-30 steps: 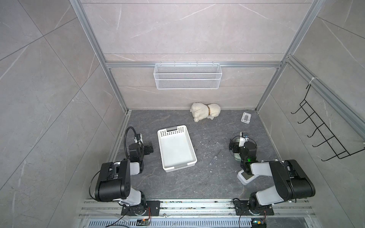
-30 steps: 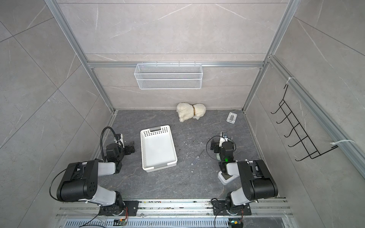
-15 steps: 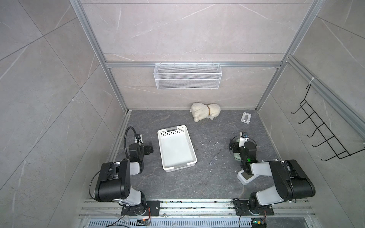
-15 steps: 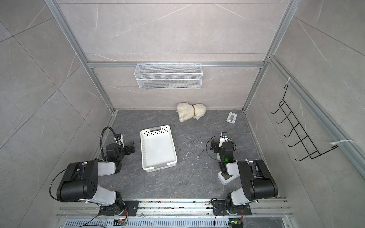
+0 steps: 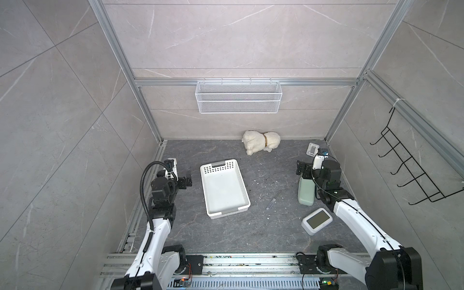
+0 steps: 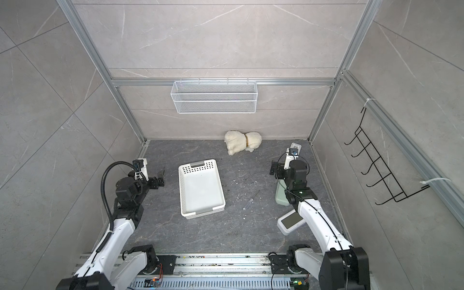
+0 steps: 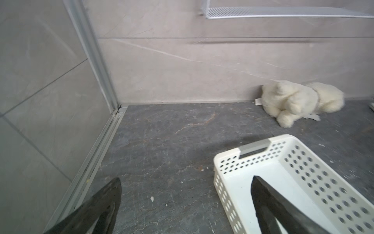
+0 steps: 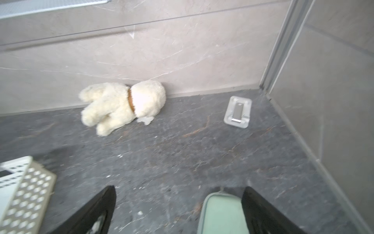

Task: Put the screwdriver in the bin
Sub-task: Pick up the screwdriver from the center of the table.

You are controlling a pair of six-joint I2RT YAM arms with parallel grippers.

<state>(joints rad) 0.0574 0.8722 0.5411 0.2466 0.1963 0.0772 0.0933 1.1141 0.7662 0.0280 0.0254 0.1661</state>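
Observation:
I need to move my right gripper back toward the bin (image 5: 223,190), tilt it down and lower it onto the screwdriver's clear handle, because the screwdriver lies flat on the table.
The screwdriver (image 5: 273,203) (image 6: 250,200) lies slanted on the dark floor, just right of the bin, with its clear handle toward the front. It appears in neither wrist view. The bin (image 5: 223,190) (image 6: 200,188) (image 7: 228,162) (image 8: 24,188) is a shallow white perforated tray, empty, at mid floor. My left gripper (image 5: 186,180) (image 6: 159,179) (image 7: 185,182) hovers open left of the bin's far end, holding nothing. My right gripper (image 5: 300,168) (image 6: 275,169) (image 8: 179,190) is open and empty above the far end of a pale green case (image 5: 305,192) (image 8: 220,214), behind and right of the screwdriver.
A white plush dog (image 5: 261,141) lies against the back wall. A small clear packet (image 5: 312,149) sits in the back right corner. A white device with a screen (image 5: 316,220) lies front right. A wire basket (image 5: 238,100) hangs on the back wall and a black hook rack (image 5: 411,170) on the right wall.

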